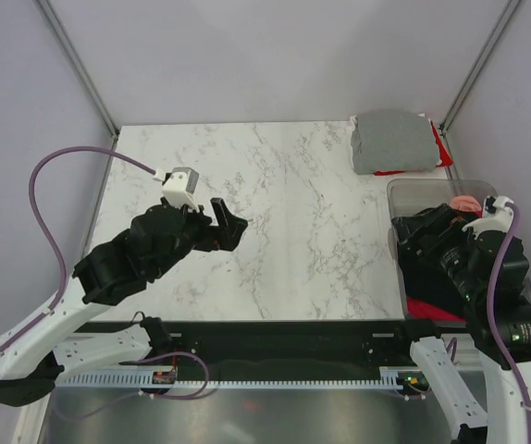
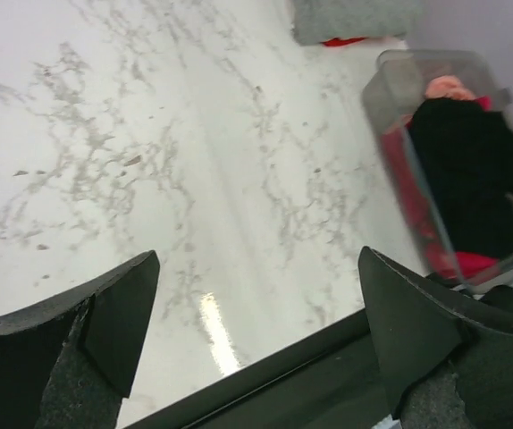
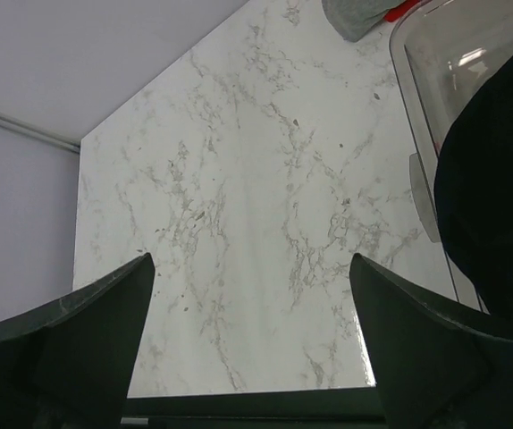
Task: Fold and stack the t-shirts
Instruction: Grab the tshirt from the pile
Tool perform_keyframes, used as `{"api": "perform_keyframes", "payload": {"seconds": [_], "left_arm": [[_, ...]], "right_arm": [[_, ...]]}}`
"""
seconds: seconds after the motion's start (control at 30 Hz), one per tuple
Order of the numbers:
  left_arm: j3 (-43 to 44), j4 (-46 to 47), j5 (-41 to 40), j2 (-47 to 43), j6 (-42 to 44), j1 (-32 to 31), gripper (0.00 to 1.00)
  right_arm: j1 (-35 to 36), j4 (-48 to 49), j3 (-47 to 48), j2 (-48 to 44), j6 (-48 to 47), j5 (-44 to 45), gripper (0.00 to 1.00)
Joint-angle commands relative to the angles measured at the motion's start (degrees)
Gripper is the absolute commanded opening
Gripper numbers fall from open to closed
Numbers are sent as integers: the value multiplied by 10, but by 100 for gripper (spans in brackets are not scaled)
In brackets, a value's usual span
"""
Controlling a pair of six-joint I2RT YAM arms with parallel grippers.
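Note:
The right gripper moves down into the clear tub (image 1: 404, 191) next, onto the bunched black t-shirt's table-side part (image 1: 418, 265), since the black t-shirt lies uppermost, over the crimson one.
A folded grey t-shirt (image 1: 393, 141) lies on a crimson one (image 1: 444, 151) at the table's back right corner. A clear plastic tub (image 1: 404, 191) at the right edge holds a bunched black t-shirt (image 2: 466, 170), a salmon-pink one (image 1: 467, 201) and a crimson one (image 1: 432, 310). My left gripper (image 1: 231, 222) is open and empty above the left middle of the marble table; its wrist view (image 2: 258, 259) shows bare table between the fingers. My right gripper (image 3: 252, 259) is open and empty, above the tub's left part, with the black t-shirt (image 3: 498, 188) at the right of its wrist view.
The tub's rim (image 3: 417, 116) stands at the table's right edge. The table's dark front rail (image 1: 275, 335) runs along the near side. Metal frame posts (image 1: 80, 65) rise at the back corners. A purple cable (image 1: 48, 176) loops above the left arm.

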Motion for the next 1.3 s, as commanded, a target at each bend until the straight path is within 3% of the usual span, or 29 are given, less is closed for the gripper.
{"api": "perform_keyframes", "payload": {"seconds": [0.0, 0.2, 0.37, 0.47, 0.57, 0.7, 0.77, 0.87, 0.97, 1.0, 1.1, 1.27], "left_arm": [[-19, -60, -45, -22, 82, 2, 100], [-142, -37, -55, -92, 54, 3, 100], [-204, -38, -40, -125, 36, 4, 100], [-203, -36, -39, -127, 32, 3, 100], [-207, -35, -49, -127, 36, 4, 100], [-210, -36, -40, -131, 30, 4, 100], [-210, -36, -37, -132, 30, 2, 100], [-211, -36, -41, -142, 29, 2, 100], [-214, -36, -44, -146, 26, 3, 100], [-214, -36, -44, -147, 26, 3, 100], [-213, -36, -45, -145, 26, 2, 100], [-213, -35, -43, -139, 28, 2, 100]], "right_arm": [[2, -16, -7, 4, -22, 40, 98], [1, -26, -71, 126, -81, 92, 98], [-1, -30, -86, 144, -52, 322, 98], [-12, -19, -86, 176, -59, 395, 98], [-59, 1, -87, 227, -67, 353, 98], [-150, 66, -139, 314, -83, 177, 98], [-161, 92, -155, 338, -79, 149, 98], [-161, 124, -190, 347, -67, 101, 84], [-161, 132, -202, 322, -65, 88, 55], [-161, 130, -196, 308, -66, 89, 34], [-161, 113, -167, 286, -80, 87, 0], [-159, 52, -88, 261, -95, 74, 0]]}}
